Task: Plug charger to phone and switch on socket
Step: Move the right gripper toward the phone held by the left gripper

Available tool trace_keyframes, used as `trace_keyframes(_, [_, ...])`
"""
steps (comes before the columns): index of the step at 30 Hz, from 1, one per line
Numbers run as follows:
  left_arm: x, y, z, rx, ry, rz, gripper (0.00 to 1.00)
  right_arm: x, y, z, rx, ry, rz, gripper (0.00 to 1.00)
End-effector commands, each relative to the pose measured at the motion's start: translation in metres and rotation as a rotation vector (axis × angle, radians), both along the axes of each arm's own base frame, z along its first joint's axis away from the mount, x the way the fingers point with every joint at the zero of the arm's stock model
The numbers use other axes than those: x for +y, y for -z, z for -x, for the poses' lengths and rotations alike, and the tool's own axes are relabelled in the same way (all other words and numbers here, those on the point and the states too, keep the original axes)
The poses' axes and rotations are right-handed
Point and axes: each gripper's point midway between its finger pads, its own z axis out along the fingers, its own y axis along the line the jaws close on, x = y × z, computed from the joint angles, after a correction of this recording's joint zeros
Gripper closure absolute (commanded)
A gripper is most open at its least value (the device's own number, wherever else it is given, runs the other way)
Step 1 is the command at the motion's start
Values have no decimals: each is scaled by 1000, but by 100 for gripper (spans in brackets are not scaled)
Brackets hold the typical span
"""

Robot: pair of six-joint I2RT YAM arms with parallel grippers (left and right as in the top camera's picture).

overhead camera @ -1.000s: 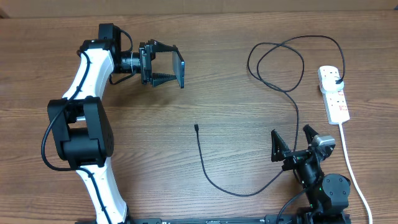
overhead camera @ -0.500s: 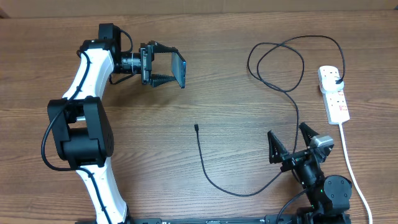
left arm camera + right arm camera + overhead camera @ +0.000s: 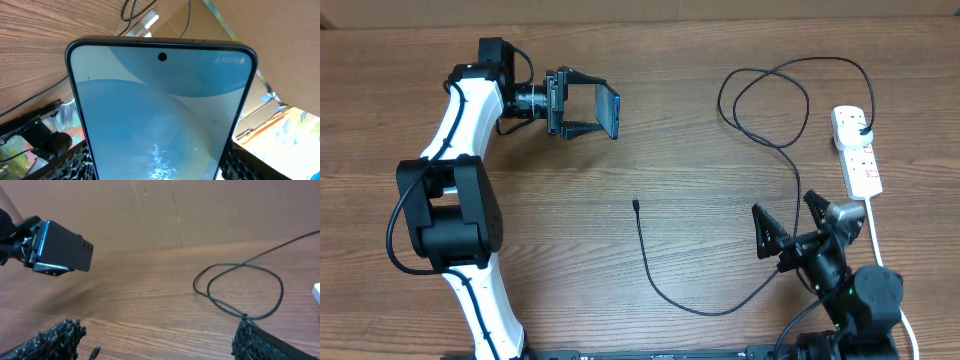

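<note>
I will next move my right gripper outward and across onto the phone's loose end (image 3: 613, 112) (image 3: 84, 252), because that end is outward of the gripper and to its left in the overhead view.
My left gripper (image 3: 592, 108) is shut on the phone (image 3: 609, 111) and holds it on edge above the far left of the table. The light blue screen fills the left wrist view (image 3: 160, 110). The phone also shows in the right wrist view (image 3: 62, 247). The charger's black cable (image 3: 790, 160) loops at the far right and runs to its connector tip (image 3: 635, 206) at the table's middle; the tip shows in the right wrist view (image 3: 95, 351). Its plug (image 3: 861, 128) sits in the white socket strip (image 3: 857, 152). My right gripper (image 3: 786, 226) is open and empty at the near right, next to the cable.
The strip's thick white cord (image 3: 876, 235) runs down the right edge past my right arm. A cardboard wall (image 3: 190, 210) stands behind the table's far edge. Bare wood table (image 3: 700, 150) lies between the phone and the cable loop.
The right gripper has risen a little and turned slightly. The phone in the left gripper has tilted a little; the left arm stays in place.
</note>
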Motion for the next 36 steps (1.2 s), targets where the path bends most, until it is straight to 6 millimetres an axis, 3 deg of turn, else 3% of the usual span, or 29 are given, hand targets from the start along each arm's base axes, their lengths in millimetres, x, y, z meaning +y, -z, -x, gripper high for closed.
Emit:
trace_keyframes(1, [-2, -13, -3, -2, 3, 31, 76, 2, -22, -6, 19, -8, 0, 0])
trace_keyframes(10, [-7, 18, -5, 83, -28, -147, 77, 8, -37, -38, 237, -31, 6, 0])
trace_keyframes(20, [-13, 55, -13, 138, -95, -387, 78, 37, -19, -75, 573, -189, -58, 0])
trace_keyframes(27, [-19, 73, -17, 163, -143, -519, 78, 67, -10, -92, 640, -361, -168, 0])
trace_keyframes(32, [-27, 81, -18, 174, -172, -591, 78, 71, -11, -117, 682, -298, -343, 0])
trace_keyframes(36, [-45, 81, -18, 184, -182, -598, 79, 74, -1, -136, 724, -256, -440, 0])
